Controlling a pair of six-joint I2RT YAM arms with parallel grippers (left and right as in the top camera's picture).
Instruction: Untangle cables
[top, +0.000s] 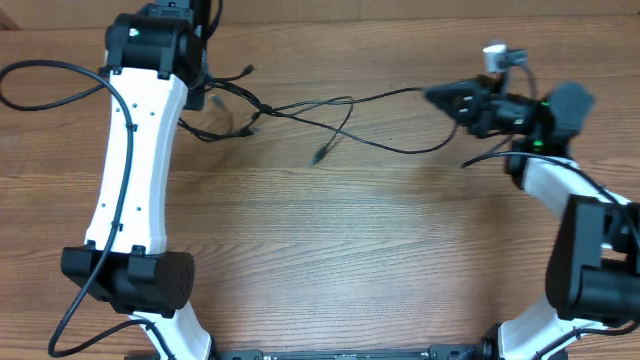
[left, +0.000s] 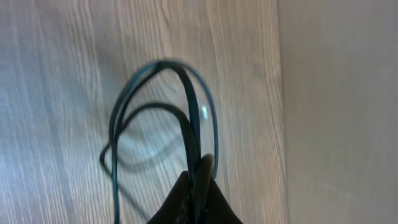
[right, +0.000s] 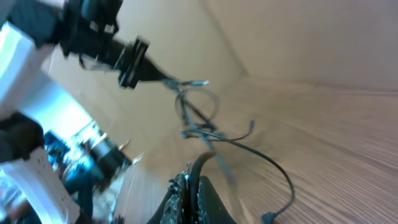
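Note:
My right gripper pulls to the right in the overhead view next, away from the tangle (right: 198, 124). It then releases the pinched piece of cable (right: 201, 163), because that piece runs into that tangle.
The cables (top: 300, 105) are thin black cords strung across the far part of the wooden table. A tangled bunch (top: 228, 112) lies by my left gripper (top: 205, 95), which is shut on looped strands (left: 155, 106) high above the table; the fingertips (left: 198, 177) pinch them. My right gripper (top: 435, 97) is shut on one strand, which runs in a slack loop leftward to the tangle (right: 198, 124). The strand shows between the shut fingers of the right gripper (right: 191, 186). A loose plug end (top: 318, 155) lies on the table, and another plug (right: 268, 216) hangs low.
The left arm's white link (top: 135, 160) runs along the table's left side, with its own thick black wire (top: 40, 80) looping out. The right arm's base (top: 590, 260) stands at the right edge. A wall edge (left: 339, 112) lies close behind the left gripper.

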